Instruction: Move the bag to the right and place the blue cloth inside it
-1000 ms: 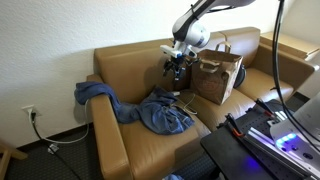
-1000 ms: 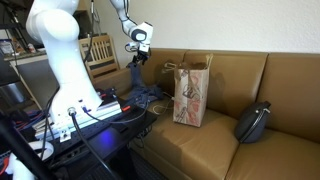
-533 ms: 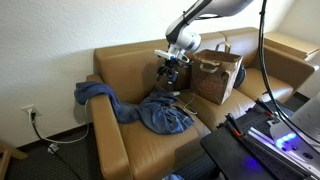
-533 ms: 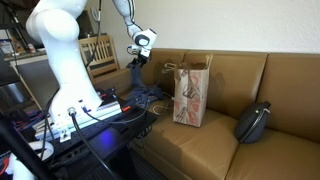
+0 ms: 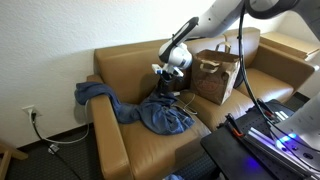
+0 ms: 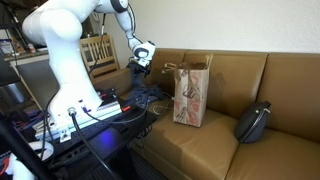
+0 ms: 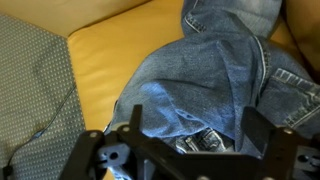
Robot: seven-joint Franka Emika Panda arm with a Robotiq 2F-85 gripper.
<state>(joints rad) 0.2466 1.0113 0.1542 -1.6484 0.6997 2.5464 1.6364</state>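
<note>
My open gripper goes down from above the blue cloth onto the blue cloth's bunched middle fold next, because that cloth still lies below its fingers.
The blue cloth is a heap of denim lying on the tan couch, with one end draped over the armrest. It fills most of the wrist view. The brown paper bag stands upright on the seat beside the cloth, and in an exterior view it stands mid-couch. My gripper hangs just above the cloth, also seen in an exterior view. In the wrist view the gripper is open, with its jaws wide apart over the denim and nothing held.
A dark bag lies on the couch seat beyond the paper bag. A grey patterned surface shows at the wrist view's edge. A black table with cables and blue-lit equipment stands in front of the couch. A wooden chair stands behind.
My gripper has moved away from the paper bag and down toward the blue cloth. It stays open. The bag and cloth have not moved.
</note>
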